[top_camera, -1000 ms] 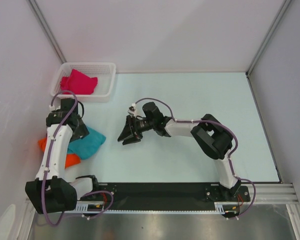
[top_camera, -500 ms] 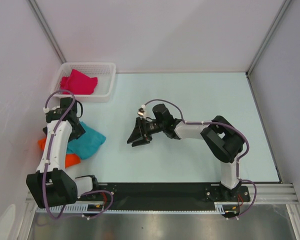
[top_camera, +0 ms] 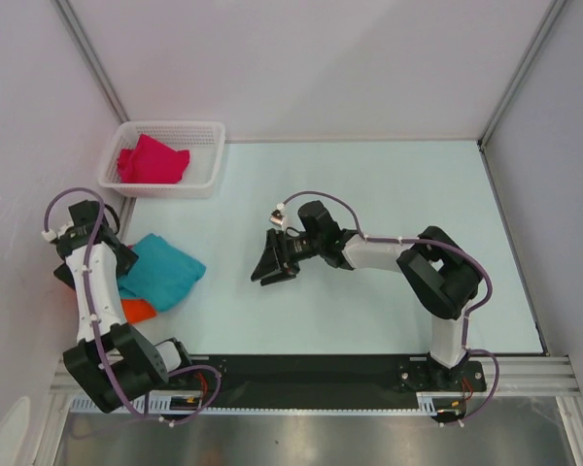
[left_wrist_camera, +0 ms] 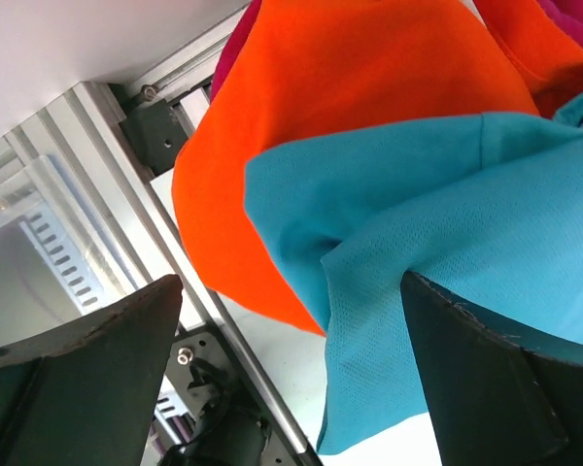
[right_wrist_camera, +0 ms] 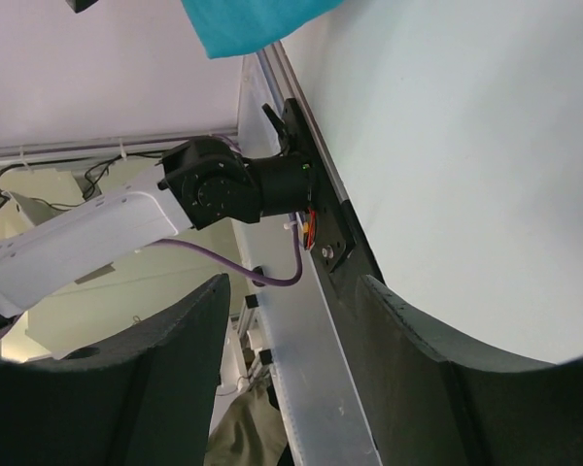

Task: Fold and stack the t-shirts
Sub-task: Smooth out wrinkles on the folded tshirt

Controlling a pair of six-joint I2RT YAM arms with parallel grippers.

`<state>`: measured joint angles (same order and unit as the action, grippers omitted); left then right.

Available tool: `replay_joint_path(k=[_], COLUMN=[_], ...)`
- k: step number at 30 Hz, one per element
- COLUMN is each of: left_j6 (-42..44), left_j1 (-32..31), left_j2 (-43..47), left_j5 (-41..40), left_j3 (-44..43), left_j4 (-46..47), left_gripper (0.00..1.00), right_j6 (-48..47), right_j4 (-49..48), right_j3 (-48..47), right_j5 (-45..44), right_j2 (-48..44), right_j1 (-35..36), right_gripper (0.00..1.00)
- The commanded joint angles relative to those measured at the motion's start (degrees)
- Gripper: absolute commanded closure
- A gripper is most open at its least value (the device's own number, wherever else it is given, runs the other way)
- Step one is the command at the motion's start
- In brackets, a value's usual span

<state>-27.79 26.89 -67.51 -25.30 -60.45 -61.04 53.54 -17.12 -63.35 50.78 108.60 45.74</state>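
Observation:
My left gripper is above the teal-blue t-shirt's folded edge (top_camera: 127,283) (left_wrist_camera: 314,241) and needs to go down onto it and close, because that fold lies over the orange t-shirt.
A teal-blue t-shirt (top_camera: 162,271) lies crumpled at the table's left, on top of a bright orange t-shirt (top_camera: 137,310). A magenta-red t-shirt (top_camera: 153,160) sits in the white basket (top_camera: 210,161). My left gripper (top_camera: 117,260) hovers at the left edge of the pile, open. In the left wrist view the teal shirt (left_wrist_camera: 437,214) and orange shirt (left_wrist_camera: 350,68) fill the space ahead of the gripper (left_wrist_camera: 291,291), and nothing is pinched. A magenta edge (left_wrist_camera: 230,60) shows behind the orange. My right gripper (top_camera: 270,267) hangs open and empty over mid-table.
The basket stands at the back left corner against the wall. An aluminium rail (top_camera: 369,374) with both arm bases runs along the near edge. In the right wrist view the gripper (right_wrist_camera: 293,286) faces that rail and the left arm's base (right_wrist_camera: 214,184).
My left arm has swung left, off the teal shirt, which now shows more fully. The right gripper shifted slightly right, then held still, open throughout.

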Motion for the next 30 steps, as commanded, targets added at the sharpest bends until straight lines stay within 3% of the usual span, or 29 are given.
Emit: replay_joint_path(k=[1,21,24,27,28,29,30], left_j6=[3.2,3.6,3.4,3.1,2.9,2.6,2.5], left_j1=[1.7,5.7,6.2,6.5,6.5,6.5,6.5], left_j2=[0.2,-6.1,-5.7,-5.0,-5.0,-4.9,-4.8], left_j5=[4.9,10.1,10.7,11.6,11.7,11.6,11.7], left_j3=[2.5,5.3,6.4,7.4,7.4,7.4,7.4], left_j4=[5.0,14.2,15.3,16.4,16.3,16.4,16.4], left_gripper=[0.00,0.01,0.08,0.48,0.84,0.94,0.99], right_j6=[-2.0,-6.5,-6.6,-7.0,-7.0,-7.0,-7.3], right_j4=[1.3,11.9,12.3,12.7,12.9,13.0,13.3], right_j3=[-0.8,-8.1,-8.1,-8.1,-8.2,-8.2,-8.3], right_j5=[-0.9,-4.6,-4.9,-5.2,-5.3,-5.3,-5.4], right_j2=[-0.8,4.3,4.9,5.4,5.5,5.7,5.8], right_j1=[0.1,0.8,0.8,0.9,1.0,1.0,1.1], right_gripper=[0.40,0.41,0.41,0.42,0.42,0.42,0.42])
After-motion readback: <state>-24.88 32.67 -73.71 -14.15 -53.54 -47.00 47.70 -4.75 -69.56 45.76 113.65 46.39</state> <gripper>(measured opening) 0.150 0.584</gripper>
